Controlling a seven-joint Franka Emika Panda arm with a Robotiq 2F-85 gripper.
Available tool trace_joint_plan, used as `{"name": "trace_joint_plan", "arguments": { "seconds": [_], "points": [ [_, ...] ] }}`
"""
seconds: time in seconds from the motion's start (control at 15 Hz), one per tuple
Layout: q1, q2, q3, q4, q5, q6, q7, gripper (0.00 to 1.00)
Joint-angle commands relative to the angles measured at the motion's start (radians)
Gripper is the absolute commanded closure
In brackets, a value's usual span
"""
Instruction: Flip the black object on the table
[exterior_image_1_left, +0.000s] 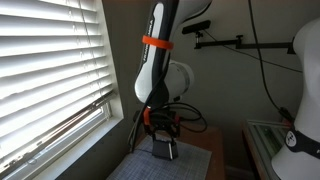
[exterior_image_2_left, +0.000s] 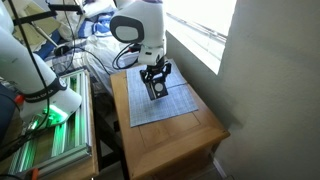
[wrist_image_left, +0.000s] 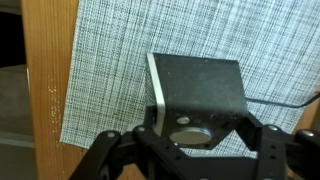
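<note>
My gripper holds the black object upright over clear mat, so it will turn it slightly, lower it toward the grey checked mat below and release it next.
The black object (wrist_image_left: 195, 85) is a boxy block with a pale strip along its left edge. It sits between my gripper's fingers (wrist_image_left: 195, 128), which close on its near end, over the grey checked mat (wrist_image_left: 110, 60) on the brown wooden table (wrist_image_left: 50, 90). In both exterior views the gripper (exterior_image_1_left: 163, 133) (exterior_image_2_left: 155, 74) points down with the block (exterior_image_1_left: 163, 150) (exterior_image_2_left: 157, 88) at its tips, at or just above the mat (exterior_image_2_left: 165, 105). Whether the block touches the mat cannot be told.
Window blinds (exterior_image_1_left: 50, 70) run along one side of the table. A wooden unit topped with metal rails stands at the other side. The white base of my own arm (exterior_image_2_left: 30, 60) and a green-lit rack (exterior_image_2_left: 50, 140) stand beside the table (exterior_image_2_left: 190, 140). A wall (exterior_image_2_left: 270, 90) is close by.
</note>
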Motion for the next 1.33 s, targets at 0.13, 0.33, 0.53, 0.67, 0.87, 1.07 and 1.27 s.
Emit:
{"name": "trace_joint_plan", "arguments": {
  "seconds": [0.13, 0.33, 0.53, 0.67, 0.87, 1.07, 1.27],
  "points": [
    [0.126, 0.050, -0.099, 0.011, -0.230, 0.028, 0.262, 0.46],
    [0.168, 0.072, -0.129, 0.025, -0.299, 0.017, 0.342, 0.46],
    [0.196, 0.083, -0.145, 0.033, -0.339, 0.019, 0.403, 0.46],
    [0.206, 0.088, -0.149, 0.037, -0.356, 0.020, 0.435, 0.46],
    [0.213, 0.090, -0.150, 0.041, -0.366, 0.025, 0.483, 0.46],
    [0.212, 0.095, -0.142, 0.050, -0.364, 0.028, 0.523, 0.46],
    [0.202, 0.097, -0.126, 0.058, -0.358, 0.025, 0.545, 0.46]
  ]
}}
